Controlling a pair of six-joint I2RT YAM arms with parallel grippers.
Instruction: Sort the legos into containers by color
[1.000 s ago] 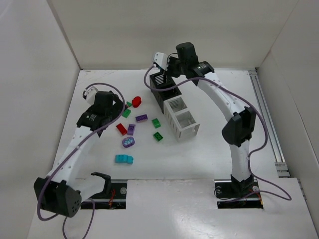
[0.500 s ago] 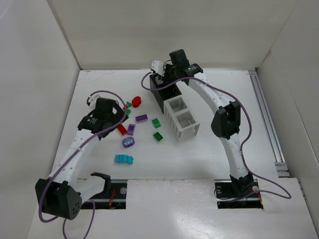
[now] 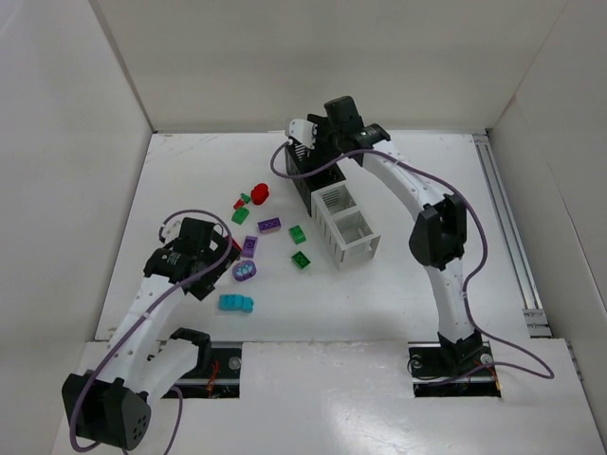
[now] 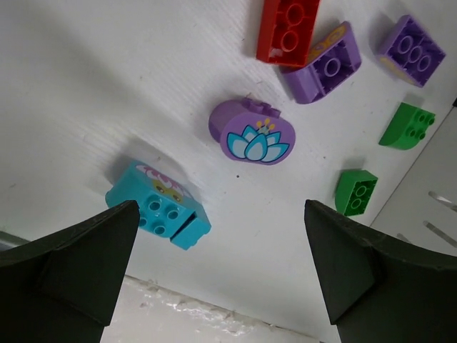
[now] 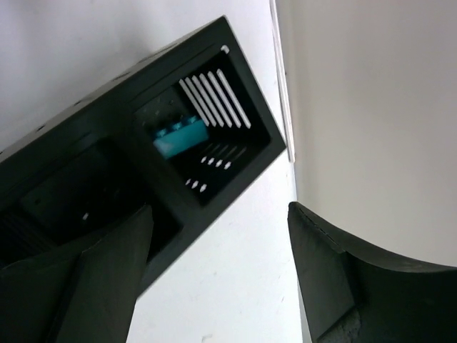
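The cyan brick is at an angle to my open fingers, so I will turn my left gripper and lower it back around the cyan brick's larger studded part (image 3: 229, 301) (image 4: 156, 199) to close.
Loose legos lie left of the containers: a red round one (image 3: 260, 194), green ones (image 3: 298, 233) (image 3: 301, 259), purple ones (image 3: 269, 225) (image 3: 249, 246), a purple flower brick (image 3: 245, 271) (image 4: 251, 133) and a cyan brick (image 3: 235, 303) (image 4: 157, 214). A red brick (image 4: 288, 30) shows in the left wrist view. My left gripper (image 3: 201, 273) (image 4: 220, 214) hovers open and empty above the table by the cyan brick. The right gripper (image 3: 313, 144) (image 5: 218, 218) hangs open and empty over the far black bin (image 3: 305, 156) (image 5: 235, 86), where a cyan lego (image 5: 178, 136) lies.
The containers run diagonally, two black bins then two white bins (image 3: 349, 226). White walls enclose the table on the left, back and right. A rail (image 3: 507, 227) lines the right side. The back wall (image 5: 371, 107) stands close behind the far bin.
My left gripper has pulled back toward the near edge, from the red and green legos to the purple flower brick and cyan brick. The right gripper stays over the far black bin.
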